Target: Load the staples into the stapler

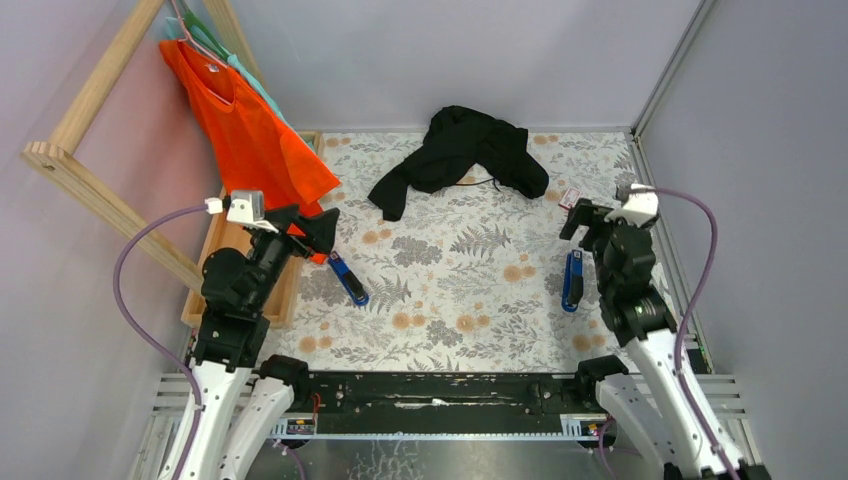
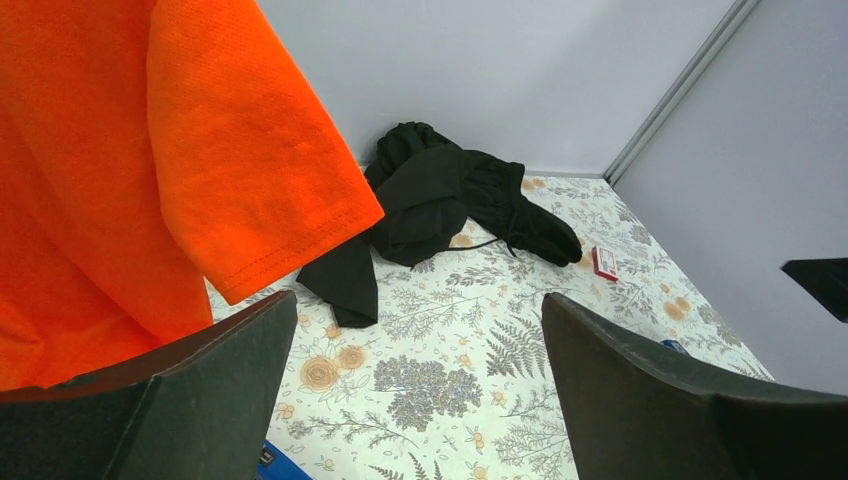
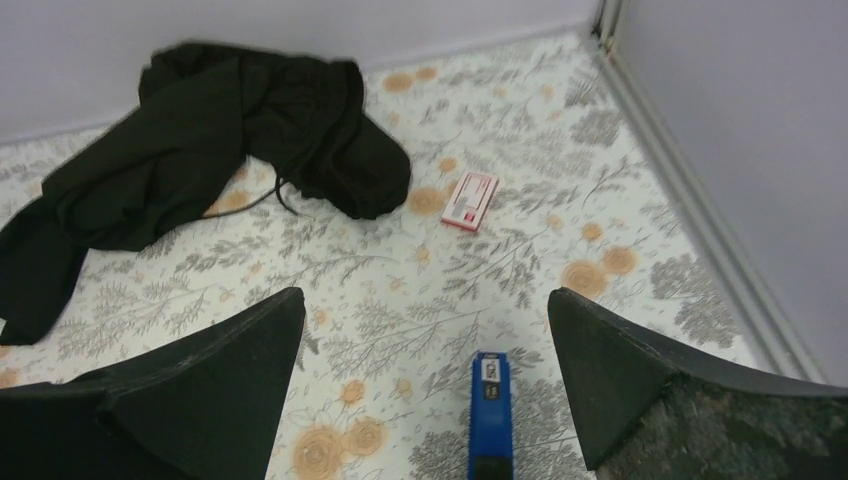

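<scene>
The staples box lies flat, so the robot's right gripper will move outward and down past the blue stapler, tilt its fingers downward and close on the box's long sides.
The staples box (image 1: 572, 197), small, white and red, lies flat at the back right of the table; it also shows in the right wrist view (image 3: 470, 201) and the left wrist view (image 2: 604, 262). One blue stapler (image 1: 572, 280) lies just below my right gripper (image 1: 587, 217), and its tip shows between the jaws in the right wrist view (image 3: 489, 410). A second blue stapler (image 1: 349, 279) lies by my left gripper (image 1: 312, 229). Both grippers (image 2: 418, 305) (image 3: 425, 305) are open, empty and held above the table. No staple tray is in view.
A black garment (image 1: 460, 155) lies crumpled at the back middle. An orange shirt (image 1: 245, 130) hangs from a wooden rack (image 1: 95, 190) at the left, close to my left gripper. Grey walls close the back and right.
</scene>
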### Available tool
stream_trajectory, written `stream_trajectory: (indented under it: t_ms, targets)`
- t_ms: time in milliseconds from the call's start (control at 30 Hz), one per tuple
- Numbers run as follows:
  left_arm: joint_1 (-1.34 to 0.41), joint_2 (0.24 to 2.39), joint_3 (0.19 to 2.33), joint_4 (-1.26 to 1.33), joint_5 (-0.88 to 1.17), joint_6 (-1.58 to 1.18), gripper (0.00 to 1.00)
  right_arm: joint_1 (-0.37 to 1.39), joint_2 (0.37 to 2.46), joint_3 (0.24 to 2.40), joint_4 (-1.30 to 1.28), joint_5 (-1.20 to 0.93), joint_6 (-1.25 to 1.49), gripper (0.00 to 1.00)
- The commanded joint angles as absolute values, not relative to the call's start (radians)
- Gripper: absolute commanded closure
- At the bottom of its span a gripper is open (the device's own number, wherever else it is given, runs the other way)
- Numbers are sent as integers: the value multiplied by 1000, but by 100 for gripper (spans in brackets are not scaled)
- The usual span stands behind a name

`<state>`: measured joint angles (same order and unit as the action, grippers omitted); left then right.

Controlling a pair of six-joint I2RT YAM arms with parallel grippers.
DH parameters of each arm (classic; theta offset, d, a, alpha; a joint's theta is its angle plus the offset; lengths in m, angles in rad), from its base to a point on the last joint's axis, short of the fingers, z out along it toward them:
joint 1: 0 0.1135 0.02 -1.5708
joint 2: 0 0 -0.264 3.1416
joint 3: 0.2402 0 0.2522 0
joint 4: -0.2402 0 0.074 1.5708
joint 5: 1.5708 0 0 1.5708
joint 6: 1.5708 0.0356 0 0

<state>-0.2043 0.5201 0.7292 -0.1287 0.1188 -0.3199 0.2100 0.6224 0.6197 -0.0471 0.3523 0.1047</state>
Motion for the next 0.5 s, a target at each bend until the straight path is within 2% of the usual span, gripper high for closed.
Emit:
stream_trajectory:
  t_ms: [0,233,467]
  targets:
    - [-216,492,711,-121,94,-290,0,206,823,757,-73,319,215,1]
    - [-240,468,700,-135,56,-282,0,182,1141,859,-62,420,259,1]
    - [-242,478,693,-135,72,-282,0,40,1478,1041,-142,381,317,1]
